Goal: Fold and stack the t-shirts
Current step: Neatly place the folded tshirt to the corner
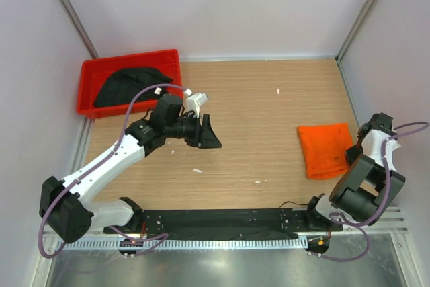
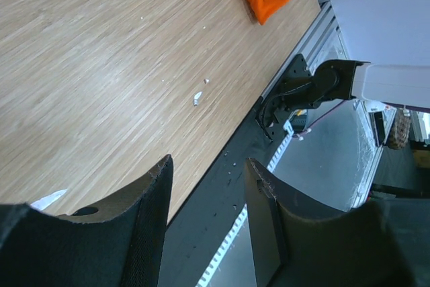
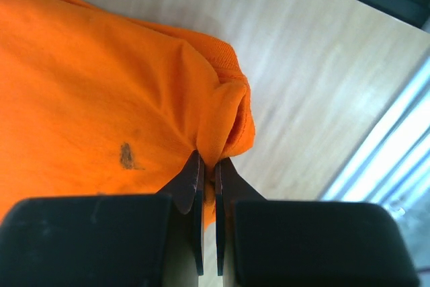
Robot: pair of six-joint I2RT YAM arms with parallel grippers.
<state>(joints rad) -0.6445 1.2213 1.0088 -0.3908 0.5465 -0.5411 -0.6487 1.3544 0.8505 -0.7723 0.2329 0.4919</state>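
The robot will next slide the orange t-shirt back toward its own base and slightly to the right with its right gripper, because bare wood lies between the orange t-shirt and the table's near edge.
The orange t-shirt point(image 1: 326, 149) lies folded into a small rectangle on the right side of the table. My right gripper point(image 3: 209, 161) is shut on a pinch of the orange t-shirt point(image 3: 101, 85) at its corner; in the top view the right gripper point(image 1: 355, 152) sits at the shirt's right edge. The black t-shirt point(image 1: 132, 86) lies crumpled inside the red bin point(image 1: 91, 72) at the back left. My left gripper point(image 1: 209, 132) hovers over the bare wood in front of the bin. The left gripper point(image 2: 208, 169) is open and holds nothing.
The red bin stands against the back left corner. A black mounting rail point(image 1: 215, 223) runs along the near edge between the arm bases. Small white specks point(image 1: 197, 170) lie on the wood. Walls enclose the table on three sides.
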